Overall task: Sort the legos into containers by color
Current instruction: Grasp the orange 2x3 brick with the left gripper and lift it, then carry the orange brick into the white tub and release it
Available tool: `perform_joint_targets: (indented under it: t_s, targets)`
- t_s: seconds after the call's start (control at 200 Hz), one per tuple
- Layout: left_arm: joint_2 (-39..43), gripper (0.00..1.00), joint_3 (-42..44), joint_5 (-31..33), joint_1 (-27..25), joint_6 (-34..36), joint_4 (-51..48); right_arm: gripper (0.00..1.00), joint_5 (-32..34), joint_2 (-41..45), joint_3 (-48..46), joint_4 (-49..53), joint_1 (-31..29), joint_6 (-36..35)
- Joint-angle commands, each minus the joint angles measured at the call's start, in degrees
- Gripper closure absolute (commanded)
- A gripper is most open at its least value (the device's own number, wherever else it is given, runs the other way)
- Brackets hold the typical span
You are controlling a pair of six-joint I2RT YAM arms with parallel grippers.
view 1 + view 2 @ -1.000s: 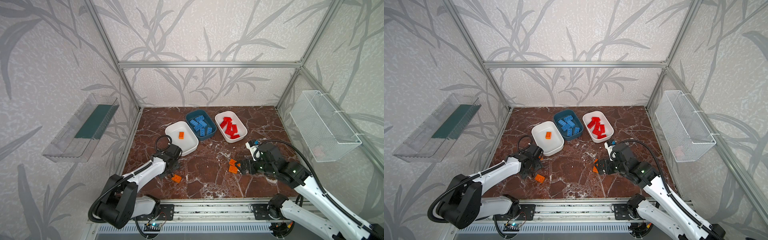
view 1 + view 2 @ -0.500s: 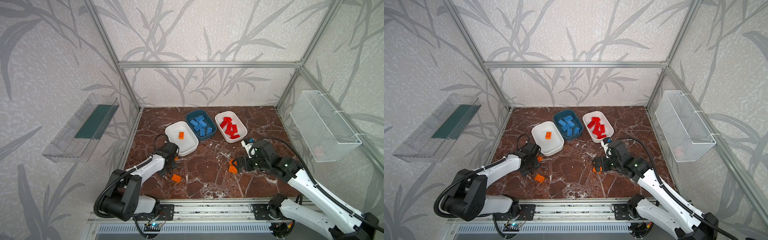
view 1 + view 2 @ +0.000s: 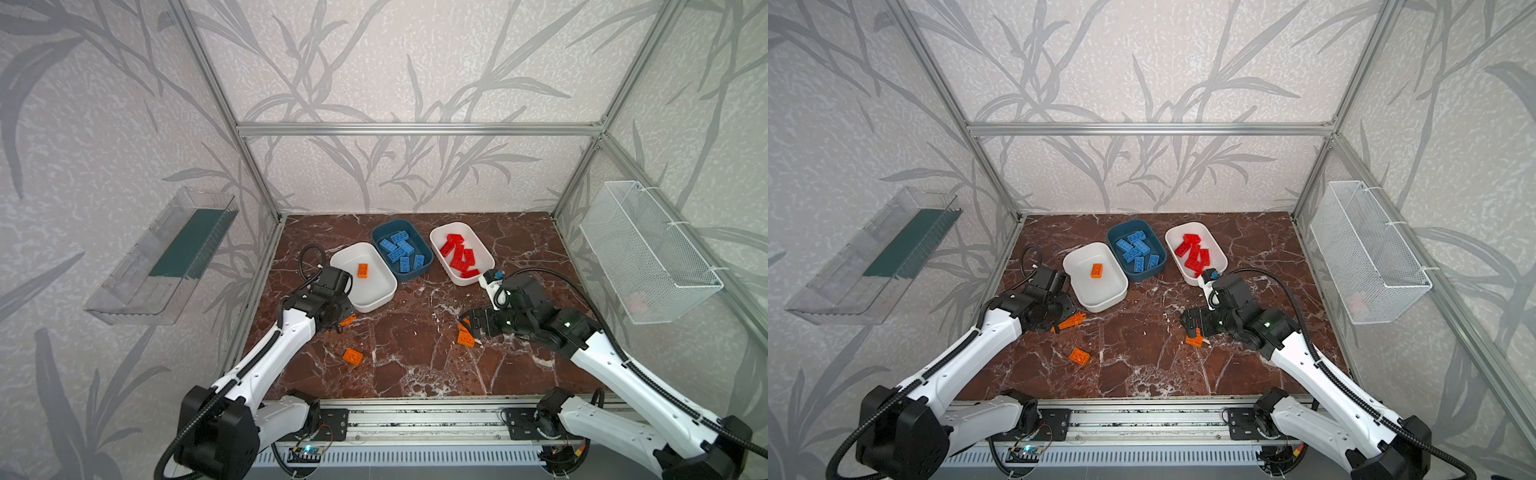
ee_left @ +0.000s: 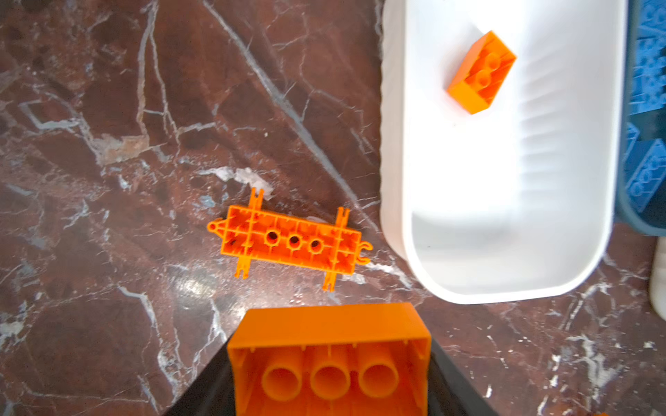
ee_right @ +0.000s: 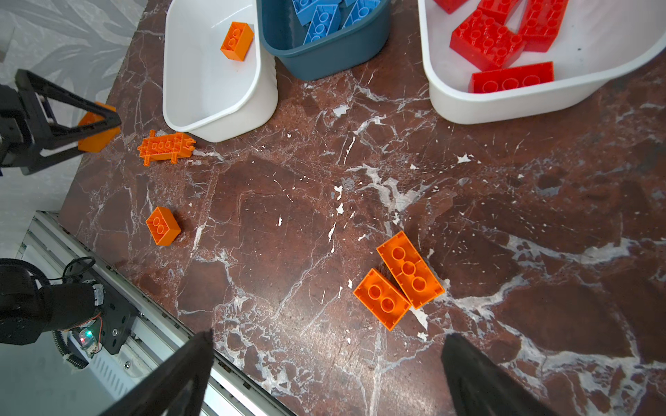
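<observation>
My left gripper should next move outward to the white container with an orange lego, over the container's bottom (image 3: 1083, 268) (image 4: 439, 57) beside that lego, and release the matching one.
My left gripper (image 4: 329, 374) is shut on an orange lego (image 4: 329, 324), hollow underside toward the camera, just off the near end of the left white container (image 4: 486, 216). That container holds one orange lego (image 3: 363, 270). A flat orange piece (image 4: 292, 243) lies on the floor beside it. In both top views the left gripper (image 3: 332, 313) hides the held lego. The teal container (image 3: 419, 272) holds blue legos, the right white container (image 3: 465, 280) red ones. My right gripper (image 5: 328, 336) hangs open over two orange legos (image 5: 400, 284) lying side by side.
A loose orange lego (image 3: 352, 356) lies on the marble floor in front of the left arm. A clear wall tray (image 3: 166, 257) hangs on the left wall, a wire mesh basket (image 3: 648, 249) on the right. The metal rail (image 3: 415, 419) borders the front edge.
The left gripper's jaws have closed on an orange lego near the white container. The right gripper has drifted slightly left over the two orange legos, still open.
</observation>
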State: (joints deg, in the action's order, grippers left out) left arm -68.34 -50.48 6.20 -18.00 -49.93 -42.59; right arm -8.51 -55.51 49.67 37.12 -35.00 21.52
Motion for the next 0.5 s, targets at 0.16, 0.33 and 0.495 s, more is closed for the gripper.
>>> perform_joint_targets:
  t_s: [0.16,0.33,0.495]
  targets:
    - [-15.35,0.54,-13.10,0.02,-0.11,3.61,1.48,0.01,0.42,-2.05,2.44,-1.13,-0.08,-2.16]
    - [-27.75,0.52,-25.97,3.61,0.41,5.90,-1.11,0.01,-0.14,-4.11,2.32,-2.25,0.87,-2.36]
    - [-37.69,0.50,-35.50,1.87,2.18,7.08,-1.18,0.01,-1.00,-6.47,2.30,-3.59,2.16,-2.78]
